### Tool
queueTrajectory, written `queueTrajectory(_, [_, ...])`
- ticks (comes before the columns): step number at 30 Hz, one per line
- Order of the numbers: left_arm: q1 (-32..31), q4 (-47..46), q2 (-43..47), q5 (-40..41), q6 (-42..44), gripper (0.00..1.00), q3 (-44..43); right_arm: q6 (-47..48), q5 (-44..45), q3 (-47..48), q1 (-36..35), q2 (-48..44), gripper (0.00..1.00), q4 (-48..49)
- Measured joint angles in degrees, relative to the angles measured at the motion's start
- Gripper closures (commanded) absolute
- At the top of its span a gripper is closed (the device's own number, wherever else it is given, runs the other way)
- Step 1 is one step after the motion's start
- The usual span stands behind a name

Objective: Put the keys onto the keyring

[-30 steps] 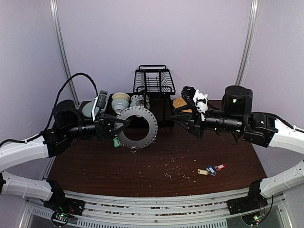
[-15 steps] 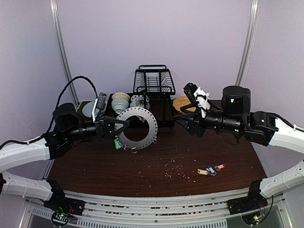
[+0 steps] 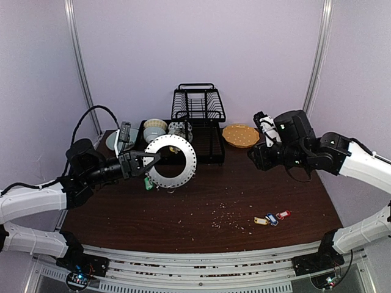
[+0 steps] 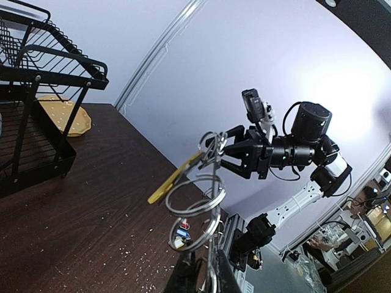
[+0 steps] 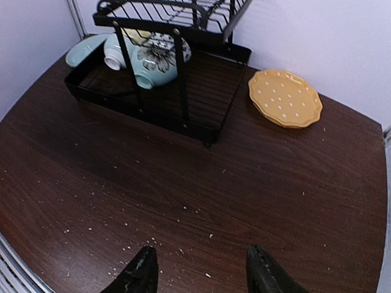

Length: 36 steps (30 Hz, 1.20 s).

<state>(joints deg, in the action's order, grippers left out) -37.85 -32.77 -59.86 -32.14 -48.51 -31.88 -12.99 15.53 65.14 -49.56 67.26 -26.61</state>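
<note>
My left gripper lowers the keyring onto the bare tabletop below, beside the crumbs, and releases the keyring's rim next, since the keyring has room there.
My left gripper (image 3: 148, 160) is shut on the rim of the keyring (image 3: 183, 146), a grey disc held upright above the table's left half. A key with a green tag (image 3: 148, 183) hangs from its lower edge. In the left wrist view the keyring (image 4: 214, 183) shows edge-on with split rings and a yellow-green tag (image 4: 174, 178). Three keys (image 3: 272, 218) with yellow, blue and red tags lie together on the table at front right, also visible in the left wrist view (image 4: 181, 235). My right gripper (image 3: 253, 159) is open and empty, pointing down over the table (image 5: 198, 274).
A black dish rack (image 3: 198, 119) with bowls and cups stands at the back centre, also seen in the right wrist view (image 5: 165, 61). An orange scalloped plate (image 3: 240, 135) lies right of it. Crumbs (image 3: 229, 217) are scattered over the dark wood table (image 3: 122, 213).
My right arm has drawn back to the right, away from the keyring, and its gripper has tilted down. My left gripper has shifted the keyring slightly left.
</note>
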Motion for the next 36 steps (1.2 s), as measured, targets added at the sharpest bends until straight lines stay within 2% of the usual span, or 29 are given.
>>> queueTrajectory(9, [0.4,2.5,0.6,1.7,0.4,1.00,0.0,-8.7,3.1,0.3,2.3,10.0,0.55,-12.9])
queueTrajectory(20, [0.4,10.1,2.0,2.8,6.7,1.00,-1.2,-15.9,0.8,-10.2,5.8,19.9,0.61,-19.4])
queueTrajectory(26, [0.4,10.6,-0.2,1.9,8.6,1.00,-1.6,-20.0,0.6,-16.0,10.8,19.6,0.64,-19.4])
queueTrajectory(31, [0.4,11.0,-1.6,1.2,9.6,1.00,-1.6,-22.0,-0.1,-20.9,15.6,15.9,0.67,-17.1])
queueTrajectory(36, [0.4,11.0,-2.6,0.8,9.9,1.00,-1.6,-23.0,-2.6,-24.4,16.8,13.0,0.67,-15.1])
